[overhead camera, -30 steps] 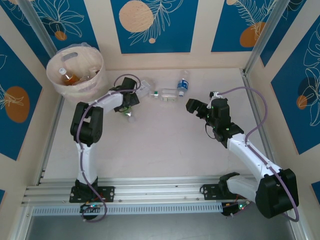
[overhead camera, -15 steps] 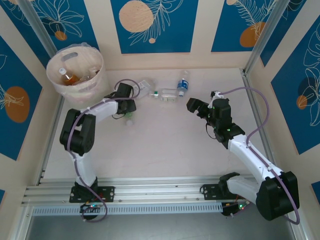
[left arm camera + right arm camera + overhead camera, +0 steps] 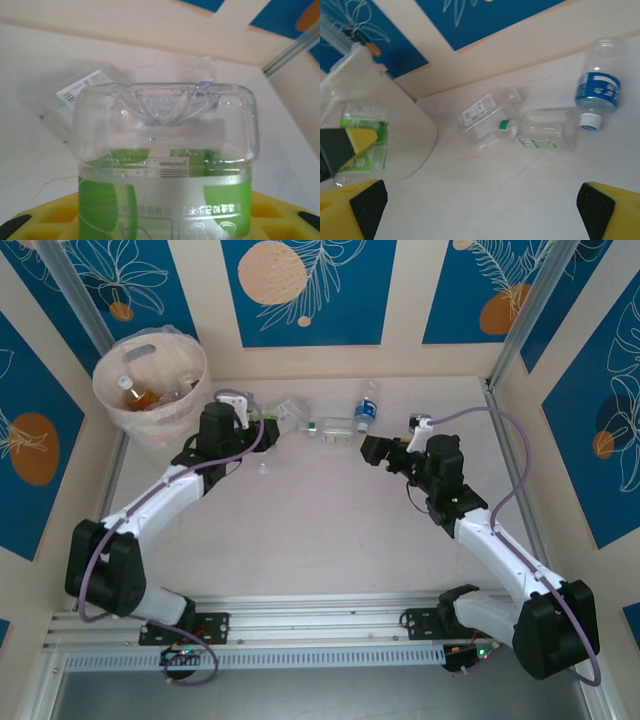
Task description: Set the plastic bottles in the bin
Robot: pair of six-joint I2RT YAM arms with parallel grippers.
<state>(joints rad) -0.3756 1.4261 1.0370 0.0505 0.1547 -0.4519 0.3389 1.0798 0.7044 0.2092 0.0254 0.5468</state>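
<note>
I should lift the clear bottle in my left gripper next, because the bin's rim is higher than the bottle. Then I should bring it over the bin's opening point(image 3: 157, 380) and let go of it inside.
My left gripper point(image 3: 165, 222) is shut on a clear bottle with a green label point(image 3: 165, 165), held above the table. In the top view this gripper point(image 3: 257, 422) hangs just right of the bin point(image 3: 112, 400), a cream bucket lined with a clear bag, with an orange bottle point(image 3: 135, 393) inside. Three bottles lie on the table at the back: a white-labelled one point(image 3: 290, 412), a green-capped one point(image 3: 335, 430) and a blue-labelled one point(image 3: 366, 410). My right gripper point(image 3: 373, 448) stands open and empty, just right of them. Its wrist view shows the same three point(image 3: 485, 114), point(image 3: 540, 131), point(image 3: 597, 87).
The cream back wall with blue panels point(image 3: 305, 290) runs right behind the bottles. Aluminium rails point(image 3: 515, 340) edge the table on both sides. The bin's rounded wall point(image 3: 395, 125) bulges into the left of the right wrist view.
The left gripper closed on the green-labelled bottle lying on the table and lifted it up and back toward the bin. The right gripper crept slightly left, still open.
</note>
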